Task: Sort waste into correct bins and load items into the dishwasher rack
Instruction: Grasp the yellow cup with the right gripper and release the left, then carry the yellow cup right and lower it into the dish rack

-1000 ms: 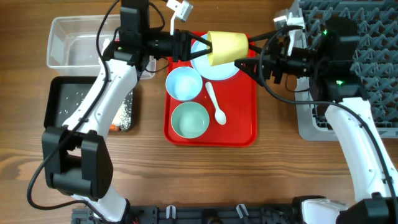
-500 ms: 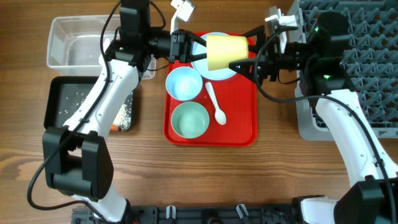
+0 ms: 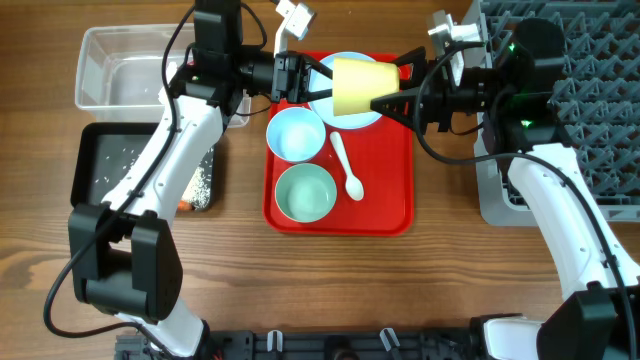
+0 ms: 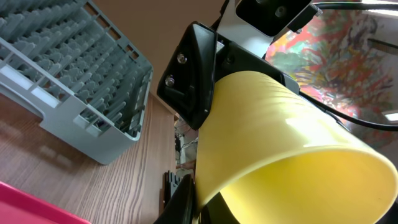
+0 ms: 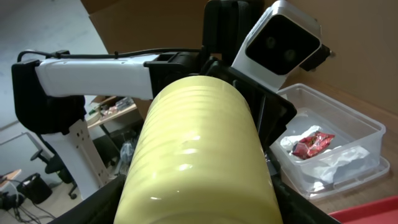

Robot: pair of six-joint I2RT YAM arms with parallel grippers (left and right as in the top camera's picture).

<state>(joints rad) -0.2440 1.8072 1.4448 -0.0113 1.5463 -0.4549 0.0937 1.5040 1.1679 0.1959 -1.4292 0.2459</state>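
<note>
The rack's empty near end lies below my right gripper, to its right in the overhead view, so I should swing it there and down to release the cup.
A small yellow cup lies on its side in the air above the pale blue plate, held between both arms. My left gripper is shut on its rim, one finger inside and one outside in the left wrist view. My right gripper has its fingers pressed on both sides of the cup's base end, as the right wrist view shows. The cup fills both wrist views. The pale blue bowl, mint-green bowl and white spoon lie on the red tray.
The grey dishwasher rack stands at the right edge. The clear tub at the far left holds a red wrapper and white napkins. The black tray in front of it holds rice and a carrot.
My right gripper has moved left to the cup and its fingers have closed in around the cup's base. The left arm with the cup has shifted slightly up.
</note>
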